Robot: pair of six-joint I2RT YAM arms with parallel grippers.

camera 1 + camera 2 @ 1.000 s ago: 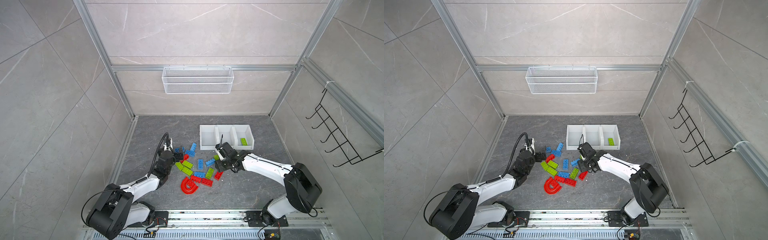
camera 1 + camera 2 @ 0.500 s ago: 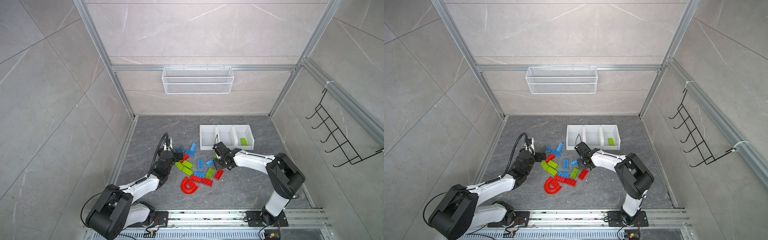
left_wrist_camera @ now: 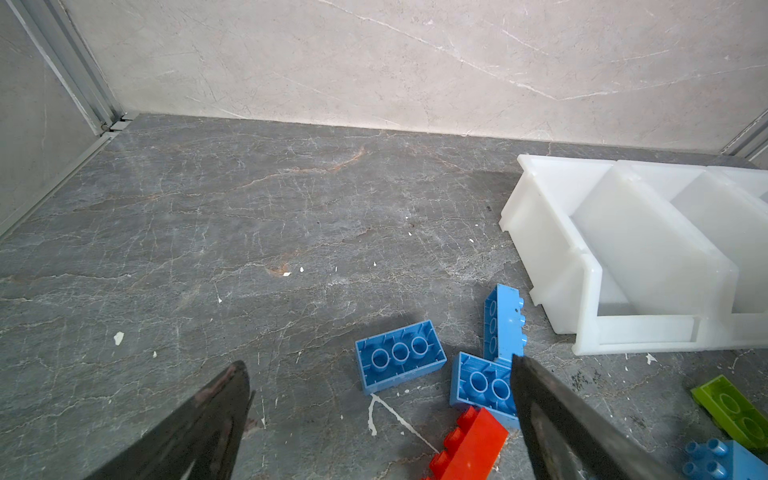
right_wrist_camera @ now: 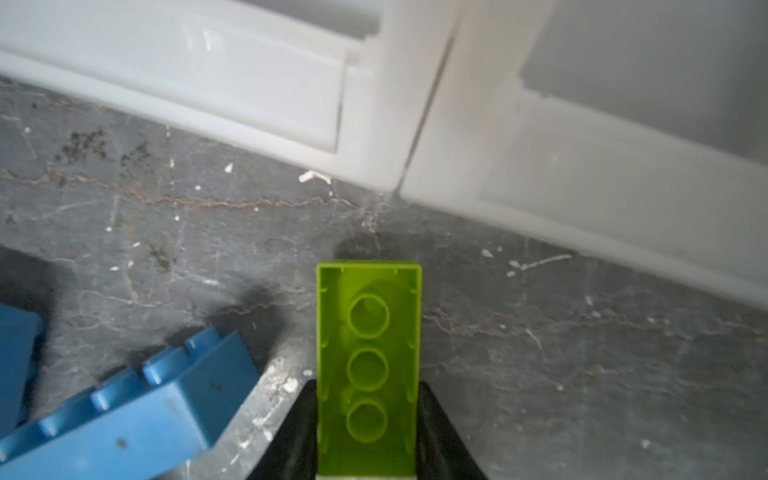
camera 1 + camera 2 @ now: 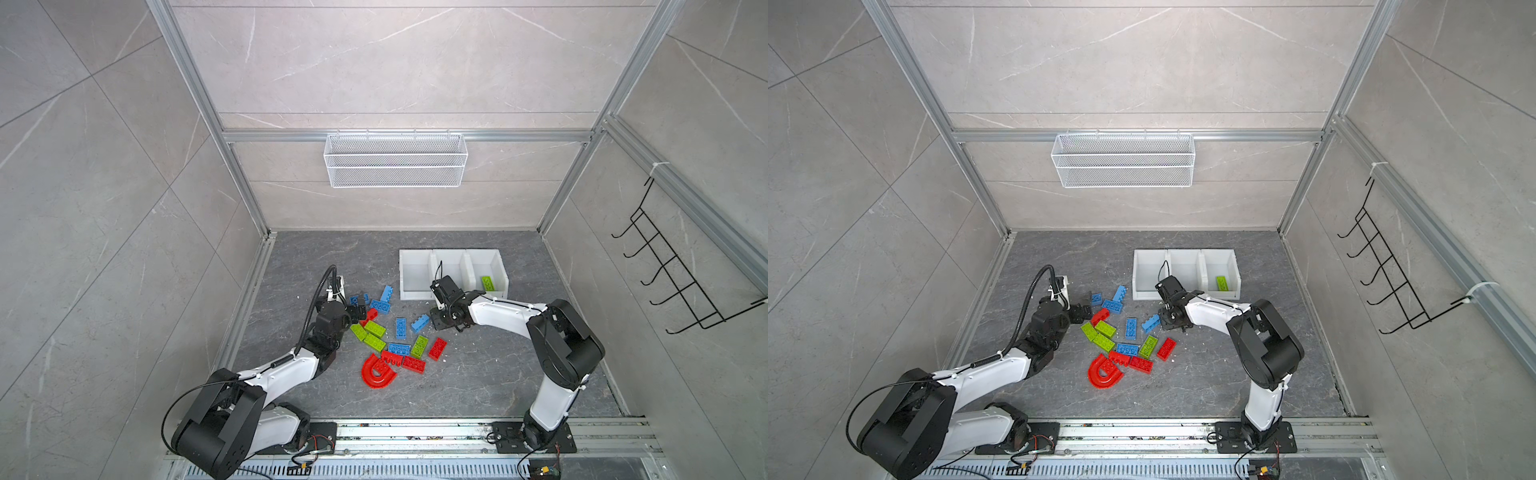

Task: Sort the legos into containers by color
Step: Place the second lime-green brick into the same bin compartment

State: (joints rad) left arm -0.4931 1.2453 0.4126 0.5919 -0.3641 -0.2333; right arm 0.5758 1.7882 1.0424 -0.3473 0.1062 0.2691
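Observation:
Next, my right gripper will rise, move over the container holding a green brick (image 5: 485,272) and release the matching brick, since that container lies outward of it, toward the hook rack.
Red, blue and lime green legos (image 5: 399,328) (image 5: 1129,328) lie scattered mid-floor in both top views, with a red arch piece (image 5: 376,374) nearest the front. The three joined white containers (image 5: 453,254) (image 5: 1183,251) stand behind them; the rightmost holds a green brick (image 5: 488,283). My right gripper (image 5: 440,320) (image 4: 368,436) is low in front of the containers (image 4: 291,104), shut on a lime green brick (image 4: 368,353), hollow side towards the wrist camera. At the pile's left edge my left gripper (image 5: 359,309) (image 3: 378,361) stands open over blue bricks (image 3: 399,361) and a red brick (image 3: 469,449).
A blue brick (image 4: 137,415) lies close beside the right gripper. A white wire basket (image 5: 395,160) hangs on the back wall, and a black hook rack (image 5: 673,274) on the right wall. Metal frame rails (image 5: 245,299) border the floor.
The right gripper's jaws have closed on the lime green brick, and the right arm's elbow has swung inward. The left arm has not moved.

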